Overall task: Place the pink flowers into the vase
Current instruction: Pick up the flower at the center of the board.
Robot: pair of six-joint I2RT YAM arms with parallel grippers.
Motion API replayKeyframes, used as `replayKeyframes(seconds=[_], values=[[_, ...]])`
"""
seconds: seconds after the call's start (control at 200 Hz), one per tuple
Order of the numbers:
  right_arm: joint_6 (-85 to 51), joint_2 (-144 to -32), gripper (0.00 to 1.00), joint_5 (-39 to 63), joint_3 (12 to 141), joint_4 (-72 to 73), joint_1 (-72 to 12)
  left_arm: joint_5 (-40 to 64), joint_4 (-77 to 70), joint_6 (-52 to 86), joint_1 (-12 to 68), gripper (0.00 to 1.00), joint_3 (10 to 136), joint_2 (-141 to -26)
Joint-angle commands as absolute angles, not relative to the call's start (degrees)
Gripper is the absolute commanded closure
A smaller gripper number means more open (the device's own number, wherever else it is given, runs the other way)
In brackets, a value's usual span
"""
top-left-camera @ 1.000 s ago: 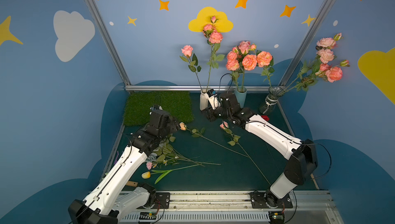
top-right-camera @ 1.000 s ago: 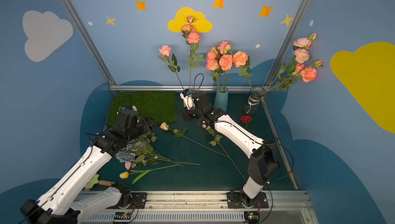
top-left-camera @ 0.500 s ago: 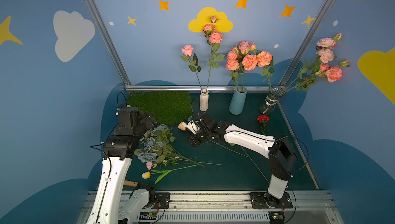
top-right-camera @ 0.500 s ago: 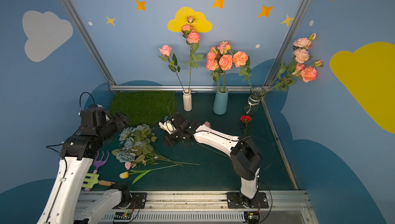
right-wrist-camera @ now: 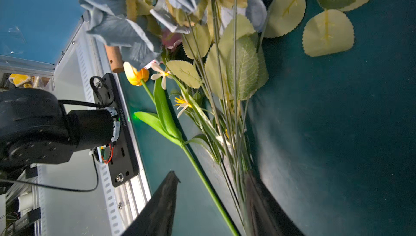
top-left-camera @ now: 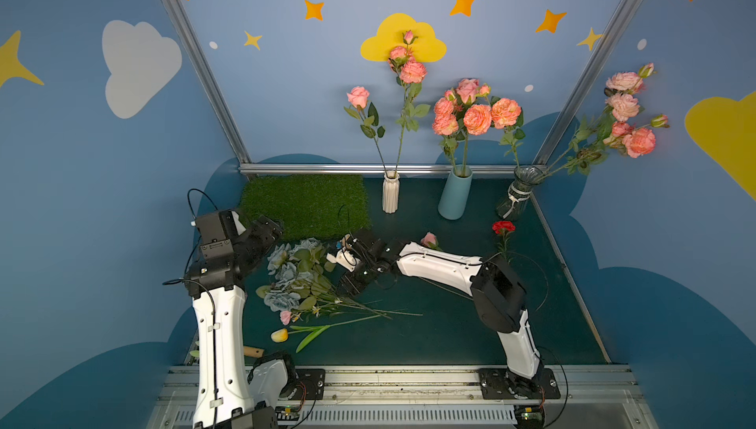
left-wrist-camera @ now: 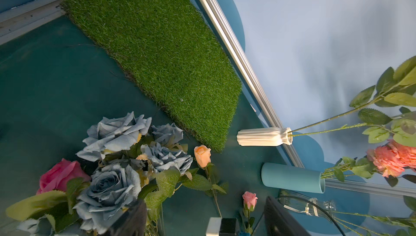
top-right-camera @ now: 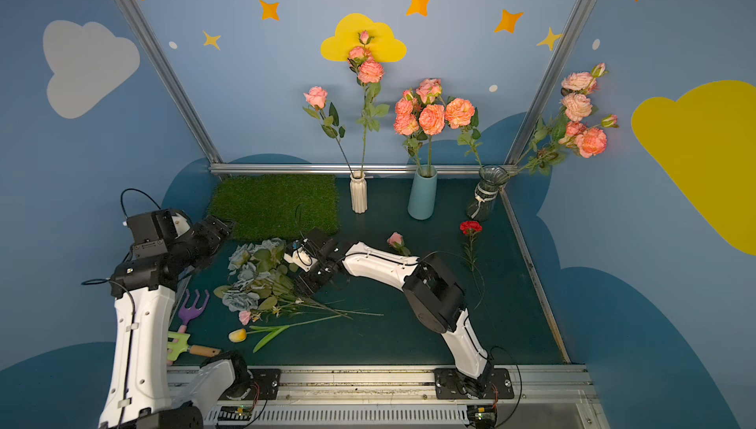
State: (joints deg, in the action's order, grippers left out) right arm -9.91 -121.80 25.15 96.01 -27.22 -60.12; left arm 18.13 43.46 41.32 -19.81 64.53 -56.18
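The rose stems run close together beside the leaves. My right gripper needs to go down and a little toward the grey-blue blooms to close on the stems there.
Pink flowers stand in three vases along the back wall: a white ribbed vase [top-left-camera: 390, 198], a blue vase [top-left-camera: 455, 198] and a glass vase [top-left-camera: 516, 198]. One pink rosebud [top-left-camera: 428, 239] lies on the table behind my right forearm, and it also shows in the left wrist view as the pink bud [left-wrist-camera: 249, 199]. My right gripper [top-left-camera: 351, 284] [right-wrist-camera: 211, 203] hangs open low over the stems of the mixed bunch, with the green tulip stem [right-wrist-camera: 209, 189] running between its fingers. My left gripper [top-left-camera: 270, 230] [left-wrist-camera: 202, 221] is open and holds nothing, beside the grass mat.
The bunch of grey-blue roses [top-left-camera: 292, 273] with a deep pink rose [left-wrist-camera: 59, 176] lies front left, with a peach bud [left-wrist-camera: 202, 156] at its edge. A yellow tulip [top-left-camera: 280, 335], a red carnation [top-left-camera: 503, 227], a grass mat [top-left-camera: 304, 204] and toy garden tools [top-right-camera: 192, 312] also lie on the table.
My right arm has swung from the white vase forward and left, down over the bunch's stems, and its jaws have widened. My left arm has drawn back to the left.
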Motion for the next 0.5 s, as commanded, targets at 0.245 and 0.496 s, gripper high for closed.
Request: replayKeyframes(seconds=[0.245,0.496], values=[[-6.8,-132.0,0.49,26.2,108.3,-33.7,-60.4,23.5,41.7,39.3,-23.1,0.18,62.4,-56.3],[-5.6,-136.9,0.50,28.6,113.1,-35.9,-60.5,24.9,41.3,38.8,-25.1,0.18,61.7,-56.3]])
